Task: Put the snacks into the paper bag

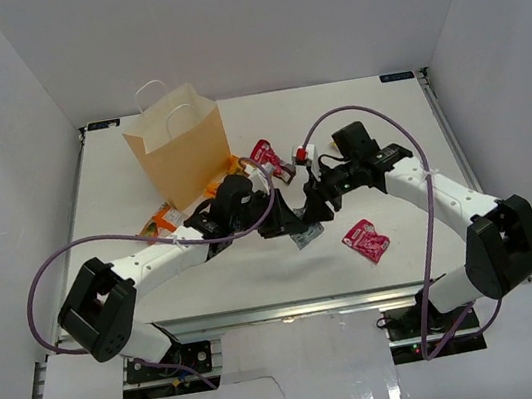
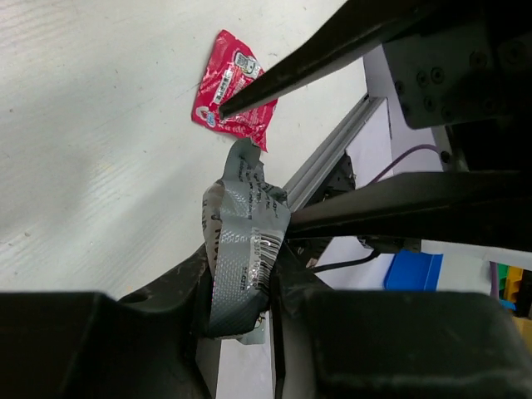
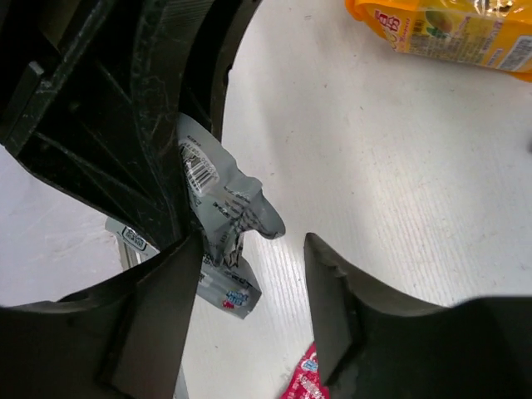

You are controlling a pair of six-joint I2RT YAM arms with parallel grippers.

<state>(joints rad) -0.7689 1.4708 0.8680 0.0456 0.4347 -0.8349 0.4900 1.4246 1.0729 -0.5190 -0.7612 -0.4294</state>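
The bag's opening [image 1: 171, 121] is outward, left of my left gripper in the top view, so it will next lift outward over the bag's upright rim and release.
My left gripper [image 2: 241, 278] is shut on the silver-grey packet [image 2: 245, 224] and holds it well above the table, at the centre of the top view [image 1: 302, 237]. My right gripper [image 3: 253, 249] is open, tip to tip with the left one [image 1: 288, 221]. The silver packet [image 3: 229, 212] lies against its left finger [image 3: 158, 307]. One red-pink packet [image 1: 366, 240] lies on the table right of the grippers and shows in the left wrist view [image 2: 233, 83]. The tan paper bag [image 1: 178, 153] stands upright at the back left.
A second red-pink packet [image 1: 268, 159] lies right of the bag. Orange packets lie at the bag's foot [image 1: 218, 182] and to its front left [image 1: 156, 220]. An orange-yellow packet [image 3: 449, 29] shows in the right wrist view. The table's front rail [image 2: 324, 162] is close.
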